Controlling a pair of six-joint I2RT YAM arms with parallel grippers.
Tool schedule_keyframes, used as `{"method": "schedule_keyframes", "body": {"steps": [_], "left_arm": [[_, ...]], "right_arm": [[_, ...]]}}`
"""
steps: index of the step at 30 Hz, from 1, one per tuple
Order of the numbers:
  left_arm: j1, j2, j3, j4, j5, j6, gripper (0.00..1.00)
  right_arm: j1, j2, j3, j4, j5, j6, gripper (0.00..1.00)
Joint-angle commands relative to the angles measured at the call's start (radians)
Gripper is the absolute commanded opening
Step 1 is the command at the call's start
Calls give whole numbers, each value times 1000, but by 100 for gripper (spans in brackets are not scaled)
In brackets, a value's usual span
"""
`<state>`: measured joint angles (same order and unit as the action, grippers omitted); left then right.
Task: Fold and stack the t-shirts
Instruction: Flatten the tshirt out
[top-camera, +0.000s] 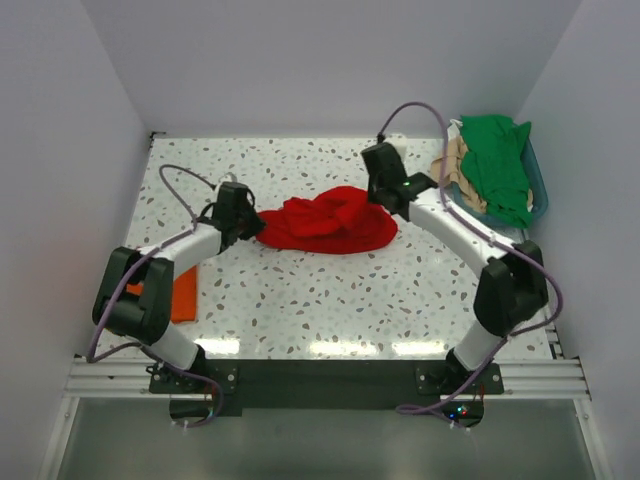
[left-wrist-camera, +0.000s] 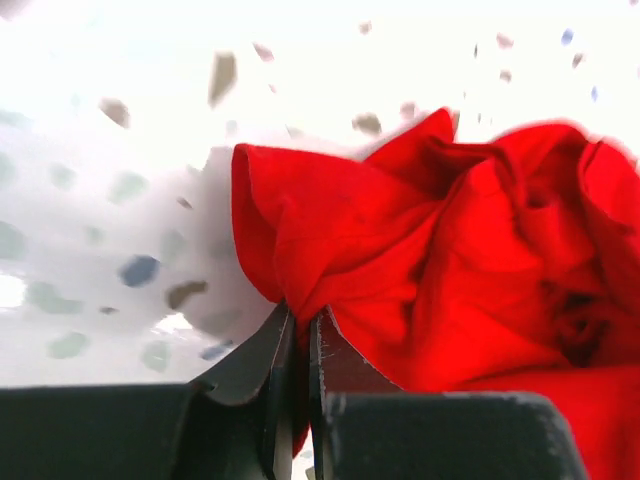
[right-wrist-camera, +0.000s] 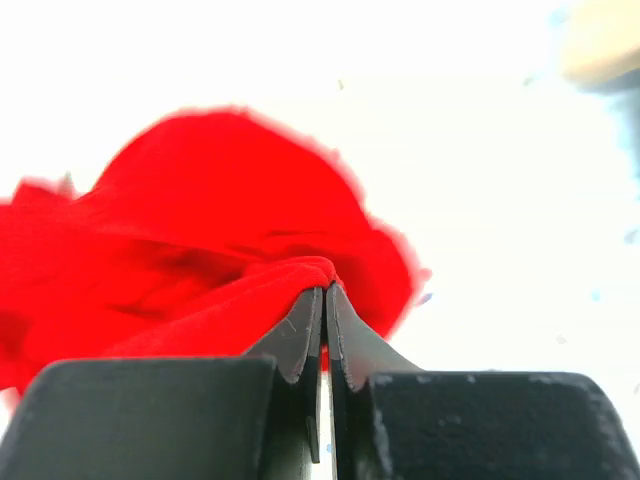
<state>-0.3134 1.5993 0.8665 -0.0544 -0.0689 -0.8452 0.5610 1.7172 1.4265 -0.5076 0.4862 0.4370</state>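
I will next lift the fold with my left gripper to open the cloth, then move it outward and release it in the air, above the tabletop beyond where the red t-shirt is bunched now.
A crumpled red t-shirt (top-camera: 330, 222) lies bunched in the middle of the speckled table. My left gripper (top-camera: 252, 226) is at its left end, shut on a fold of the red cloth (left-wrist-camera: 300, 300). My right gripper (top-camera: 381, 200) is at its upper right end, shut on another fold of the red t-shirt (right-wrist-camera: 250, 300). An orange t-shirt (top-camera: 182, 292) lies flat at the near left, partly hidden under the left arm. Green (top-camera: 495, 165) and tan (top-camera: 455, 160) t-shirts lie heaped at the back right.
A teal basket (top-camera: 540, 185) at the back right corner holds the green and tan cloth. White walls close in the table on three sides. The arms' bases stand on the rail at the near edge.
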Motion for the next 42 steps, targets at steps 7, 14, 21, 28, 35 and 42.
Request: {"method": "schedule_keyframes", "body": {"steps": [7,14,21,28,35,42], "left_arm": [[154,-188,187,-147,-35,77,0],[211,-298,313,-237,-49,127,0],[247,-433,384,-291,-42,141,0],[247,-524,411,-326,-8,169,0],[247,-521,480,-360,-6,207,0],[247,-533,562,-360,-31,239,0]], "right_arm": [[-213,-318,38,-52,-132,2,0],[-271,-401,155,-108,-158,3,0],[-285,-484,247,-158,-143,-6,0],[-285,-547,373,-195,-90,-24,0],[-285,-515,473,-204,-123,-29,0],[-285,-525,471,-174,-149,-32,0]]}}
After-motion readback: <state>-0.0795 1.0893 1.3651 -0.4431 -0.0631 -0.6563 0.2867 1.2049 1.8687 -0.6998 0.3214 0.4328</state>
